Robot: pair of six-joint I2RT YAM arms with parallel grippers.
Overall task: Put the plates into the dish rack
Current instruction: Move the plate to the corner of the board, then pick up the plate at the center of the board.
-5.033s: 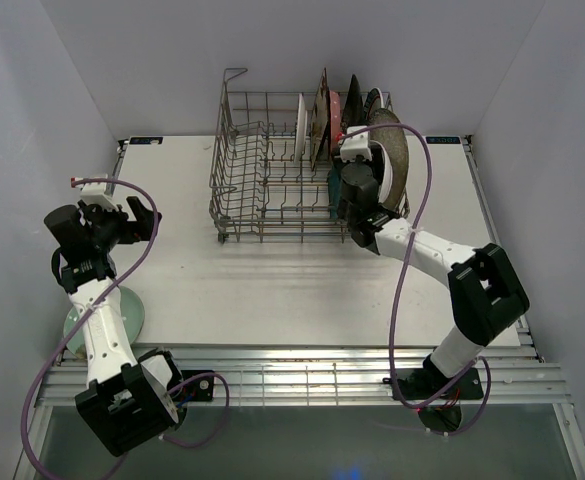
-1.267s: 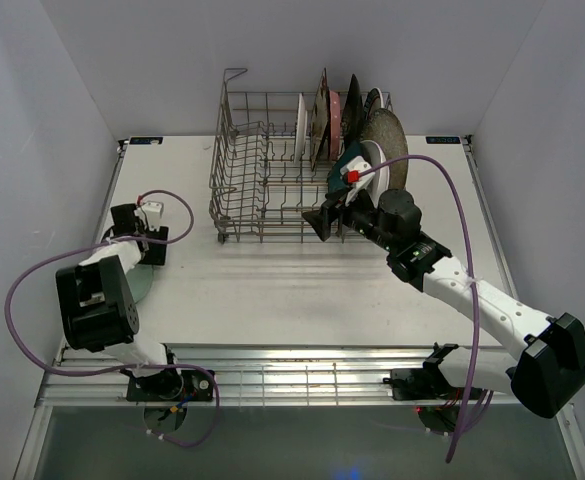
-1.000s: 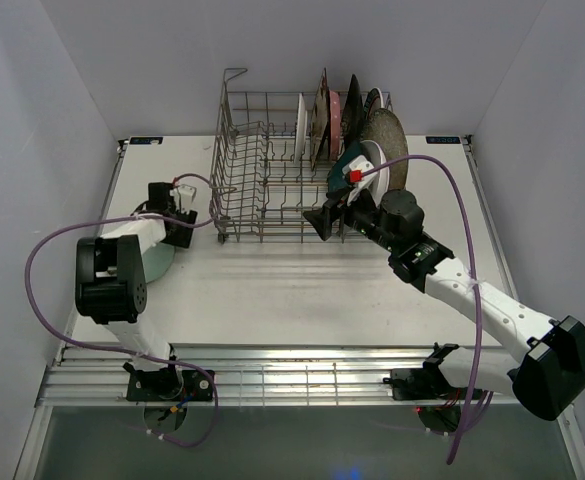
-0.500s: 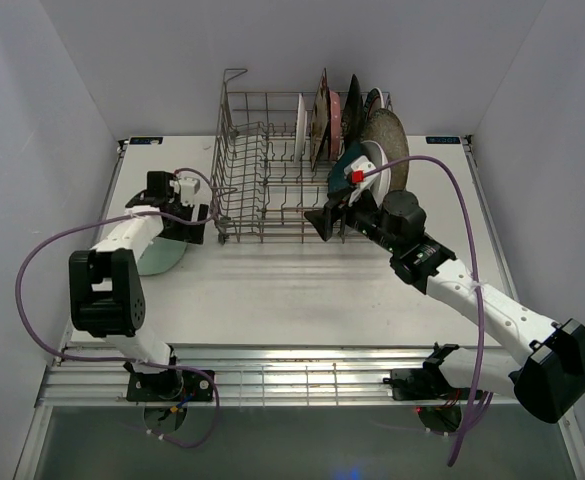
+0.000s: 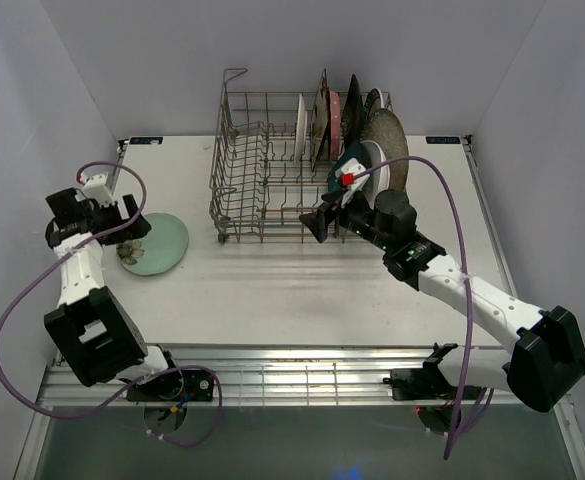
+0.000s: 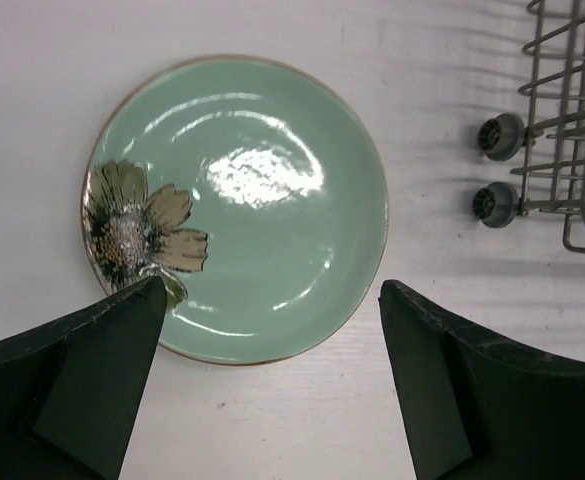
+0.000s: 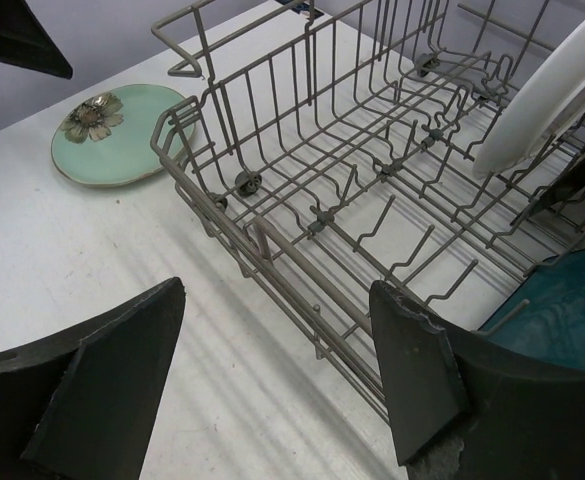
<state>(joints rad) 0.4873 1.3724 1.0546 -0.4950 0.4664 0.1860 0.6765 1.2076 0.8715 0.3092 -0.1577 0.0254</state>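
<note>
The left gripper lowers, tilts and draws back next to straddle the plate's rim by the painted flower [image 5: 123, 260] [image 6: 94, 262], since the plate lies flat on the table.
A pale green plate [image 5: 159, 244] with a painted flower lies flat on the table, left of the dish rack [image 5: 272, 175]. My left gripper [image 5: 125, 227] hovers over the plate's left rim, open and empty. From the left wrist, the plate [image 6: 237, 205] lies beyond my open left gripper [image 6: 272, 290]. Several plates stand on edge in the rack's right end, among them a white one [image 5: 300, 126] and a speckled grey one [image 5: 389, 142]. My right gripper [image 5: 317, 222] is open and empty at the rack's front rail [image 7: 312, 250]. A teal plate [image 7: 557, 305] stands by its right finger.
The rack's left rows of tines [image 7: 372, 170] hold nothing. Two small rack wheels [image 6: 498, 136] sit right of the green plate. A tall wire loop [image 5: 234, 75] rises at the rack's back left corner. Bare table [image 5: 292, 290] stretches in front of the rack.
My left gripper drew back to the left, leaving the green plate flat on the table beside the rack. The right arm moved and its gripper opened wider.
</note>
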